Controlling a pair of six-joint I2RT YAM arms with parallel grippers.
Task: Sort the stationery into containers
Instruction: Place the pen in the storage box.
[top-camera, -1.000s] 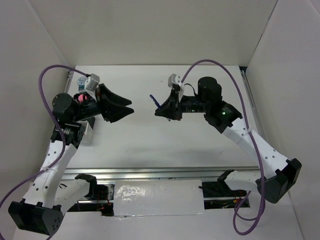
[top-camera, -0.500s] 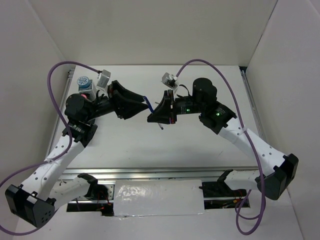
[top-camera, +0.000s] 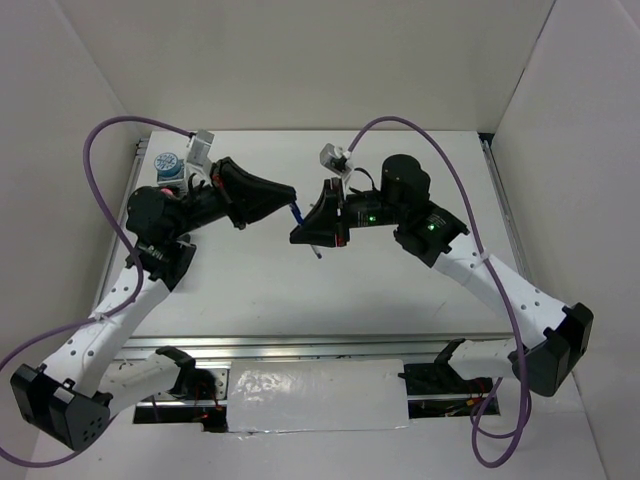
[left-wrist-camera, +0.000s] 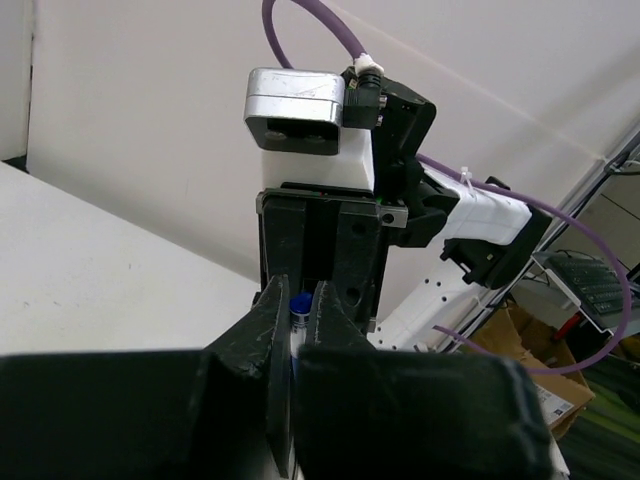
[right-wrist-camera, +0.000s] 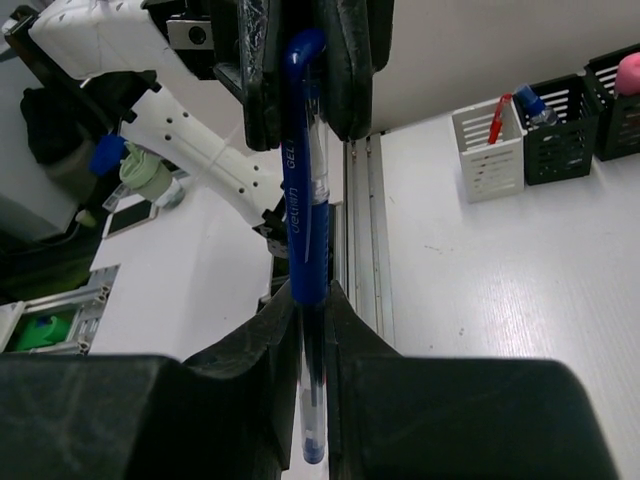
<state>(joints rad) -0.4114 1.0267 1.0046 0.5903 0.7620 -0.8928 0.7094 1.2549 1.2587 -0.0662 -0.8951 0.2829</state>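
The white slotted box (right-wrist-camera: 488, 155) is below the left gripper and to its left in the top view, so the left gripper will swing down next and let the pen go into it.
The blue pen (top-camera: 296, 212) hangs in the air over the middle of the table, held between both arms. My left gripper (top-camera: 289, 196) is shut on its capped end (left-wrist-camera: 299, 303). My right gripper (top-camera: 305, 232) is shut on the clear barrel, and the pen (right-wrist-camera: 303, 210) runs straight up from my right gripper (right-wrist-camera: 310, 295) into the left gripper's fingers (right-wrist-camera: 262, 70). The containers stand in a row at the table's left edge: a white slotted box (right-wrist-camera: 488, 155) with a red pen (right-wrist-camera: 497, 118), and a black mesh box (right-wrist-camera: 556, 135) with a blue-capped bottle (right-wrist-camera: 530, 104).
A further black mesh box (right-wrist-camera: 616, 100) holds a pink-capped bottle (right-wrist-camera: 628, 72). A round blue-white tin (top-camera: 168, 162) shows at the far left behind the left arm. White walls close in the table on three sides. A metal rail (top-camera: 300, 343) runs along the near edge.
The left arm swung right to meet the right gripper, and its open jaws shut on the pen's capped end. The right gripper drifted slightly left, still holding the pen.
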